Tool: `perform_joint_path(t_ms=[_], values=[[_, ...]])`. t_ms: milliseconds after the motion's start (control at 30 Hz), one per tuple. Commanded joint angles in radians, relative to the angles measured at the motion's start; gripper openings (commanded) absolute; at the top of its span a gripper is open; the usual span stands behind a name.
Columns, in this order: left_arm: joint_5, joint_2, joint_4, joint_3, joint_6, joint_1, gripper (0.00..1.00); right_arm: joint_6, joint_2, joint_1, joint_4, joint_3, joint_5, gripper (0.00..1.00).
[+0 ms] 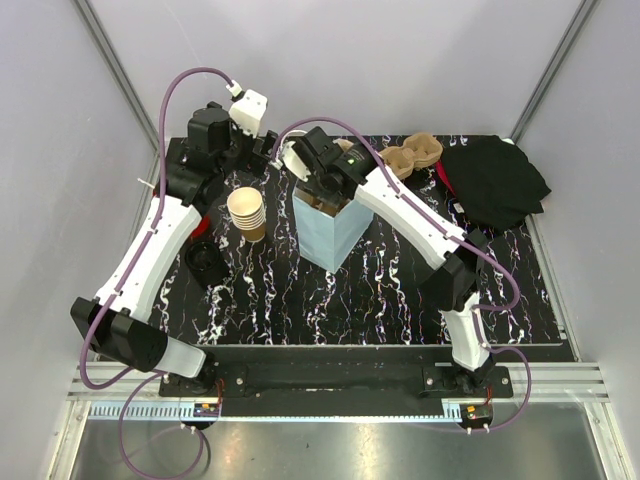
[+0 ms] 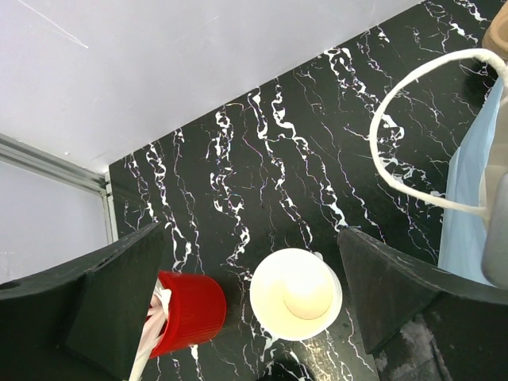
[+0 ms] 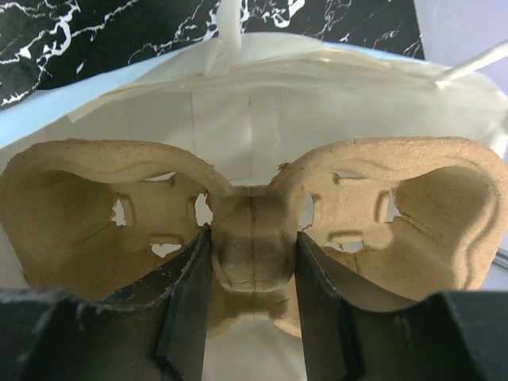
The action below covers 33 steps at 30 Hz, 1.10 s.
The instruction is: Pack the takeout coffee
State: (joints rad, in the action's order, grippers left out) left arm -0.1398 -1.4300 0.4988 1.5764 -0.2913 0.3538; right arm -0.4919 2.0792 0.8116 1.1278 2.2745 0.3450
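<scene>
The pulp carrier is still hanging in the bag's opening, so my right gripper will next go deeper down inside the pale blue paper bag (image 1: pixel 335 235) (image 3: pixel 252 345) to let go of the carrier.
No single tan cup stands apart. The stack of nested tan cups (image 1: pixel 247 212) stands left of the pale blue paper bag (image 1: pixel 335 235). In the left wrist view the stack (image 2: pixel 295 294) shows from above, pale inside. My left gripper (image 1: pixel 240 150) is open and empty, high above the back left of the table, and the stack shows below between its spread jaws (image 2: pixel 250 234). My right gripper (image 1: pixel 325 188) is inside the bag's mouth. It is shut (image 3: pixel 252 246) on the centre post of a brown pulp cup carrier (image 3: pixel 413 214). Black lids (image 1: pixel 205 262) lie stacked at the left.
A red cup of white sticks (image 2: pixel 186 309) stands left of the stack, also seen from the top (image 1: pixel 200 228). Spare pulp carriers (image 1: pixel 415 152) and a black cloth (image 1: pixel 495 180) lie at the back right. The bag's white handle (image 2: pixel 389 119) loops up near the left gripper.
</scene>
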Motion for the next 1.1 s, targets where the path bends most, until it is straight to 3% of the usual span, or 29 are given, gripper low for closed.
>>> perform_joint_path(t_ms=[0,1067], values=[[-0.007,0.014,-0.062,-0.004,0.009,-0.003,0.99,0.022,0.007,0.014,0.003,-0.007,-0.026,0.36],[-0.009,0.031,-0.089,-0.044,0.011,-0.001,0.99,0.108,0.058,-0.043,0.073,0.042,-0.224,0.36]])
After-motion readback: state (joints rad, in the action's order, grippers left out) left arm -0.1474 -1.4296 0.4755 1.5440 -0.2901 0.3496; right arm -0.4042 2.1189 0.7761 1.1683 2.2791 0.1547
